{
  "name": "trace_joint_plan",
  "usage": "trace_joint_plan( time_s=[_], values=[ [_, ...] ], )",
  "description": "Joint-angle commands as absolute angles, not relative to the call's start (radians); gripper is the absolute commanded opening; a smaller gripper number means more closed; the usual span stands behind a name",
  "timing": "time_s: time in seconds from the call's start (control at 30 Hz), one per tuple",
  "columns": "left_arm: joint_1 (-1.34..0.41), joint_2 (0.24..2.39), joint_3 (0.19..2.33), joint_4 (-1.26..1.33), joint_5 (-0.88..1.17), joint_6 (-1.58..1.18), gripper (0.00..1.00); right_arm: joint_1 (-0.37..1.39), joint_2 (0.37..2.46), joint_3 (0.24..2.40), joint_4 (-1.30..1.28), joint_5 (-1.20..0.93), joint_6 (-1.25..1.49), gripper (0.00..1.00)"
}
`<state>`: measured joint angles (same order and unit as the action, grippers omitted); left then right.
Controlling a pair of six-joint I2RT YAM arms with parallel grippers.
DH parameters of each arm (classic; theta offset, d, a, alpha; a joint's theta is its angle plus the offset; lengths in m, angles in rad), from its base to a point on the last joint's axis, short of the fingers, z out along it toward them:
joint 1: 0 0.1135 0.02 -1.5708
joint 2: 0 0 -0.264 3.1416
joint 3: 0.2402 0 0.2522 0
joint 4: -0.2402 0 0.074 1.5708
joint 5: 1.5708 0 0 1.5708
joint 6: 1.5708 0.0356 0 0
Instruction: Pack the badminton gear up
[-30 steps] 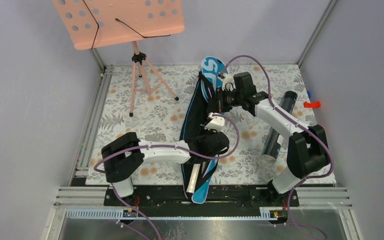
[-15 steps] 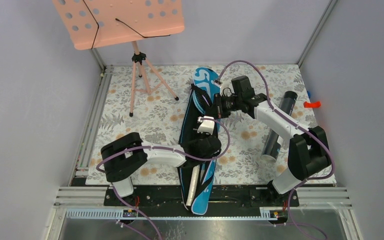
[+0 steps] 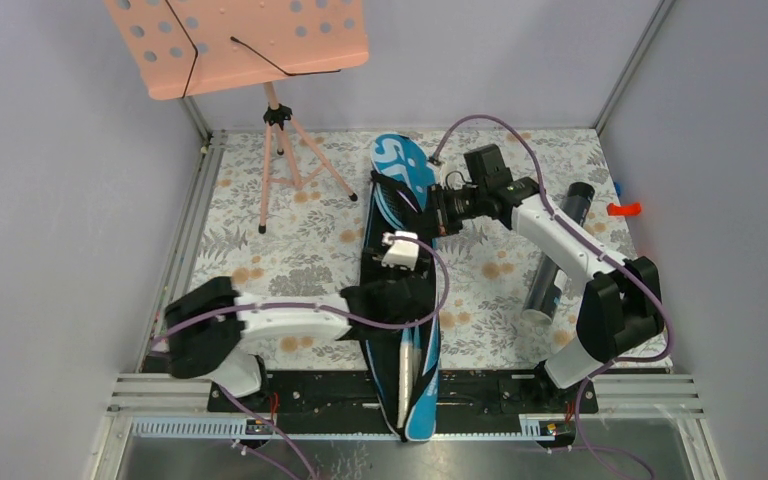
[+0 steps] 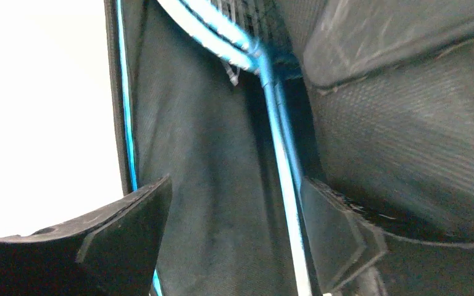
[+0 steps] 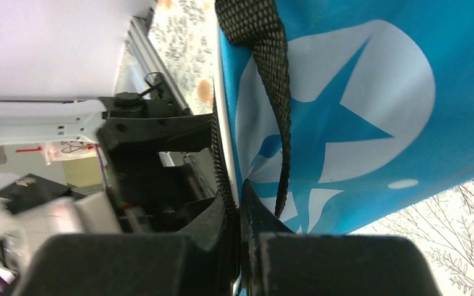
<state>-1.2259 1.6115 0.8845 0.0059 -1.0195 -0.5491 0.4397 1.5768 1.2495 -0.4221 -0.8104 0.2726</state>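
Note:
I will next turn my right gripper, swing the bag's near end onto the mat (image 3: 490,290) (image 5: 444,231) and let go of the bag's edge, because that end, back from the gripper, overlaps the base bar.
The blue "SPORT" bag (image 3: 400,180) lies lengthwise down the middle of the floral mat, its near end over the black base rail. My left gripper (image 3: 392,298) reaches into the bag's opening. In the left wrist view it (image 4: 234,192) stands open inside the dark lining, with the light-blue racket shafts (image 4: 284,185) running between the jaws close to the right finger (image 4: 330,231). Part of a racket frame (image 4: 219,28) shows above. My right gripper (image 5: 238,213) is shut on the bag's zipper edge (image 5: 221,154), beside a black strap (image 5: 274,92). The dark tube (image 3: 558,250) lies at right.
A pink perforated music stand (image 3: 240,40) on a tripod (image 3: 280,160) stands at the back left. Metal rails (image 3: 185,240) border the mat on the left and at the near edge. A small red object (image 3: 622,208) sits by the right wall.
The bag turned and slid toward the near edge, its far end going left and its near end right, with the right gripper still holding it. My left gripper went from shut to open and its arm drew back to the left.

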Motion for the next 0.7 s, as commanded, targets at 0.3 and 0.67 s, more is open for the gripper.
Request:
trace_joint_plan(
  time_s=[0.3,0.67],
  values=[
    [-1.11,0.959,0.911,-0.22,-0.881,-0.423,0.99,0.397,1.723,1.784,-0.932,-0.864,-0.169,0.0],
    [-0.801,0.709,0.894,-0.105,-0.204,0.565,0.99,0.398,2.116,2.502,-1.69,-0.818,-0.799,0.0]
  ],
)
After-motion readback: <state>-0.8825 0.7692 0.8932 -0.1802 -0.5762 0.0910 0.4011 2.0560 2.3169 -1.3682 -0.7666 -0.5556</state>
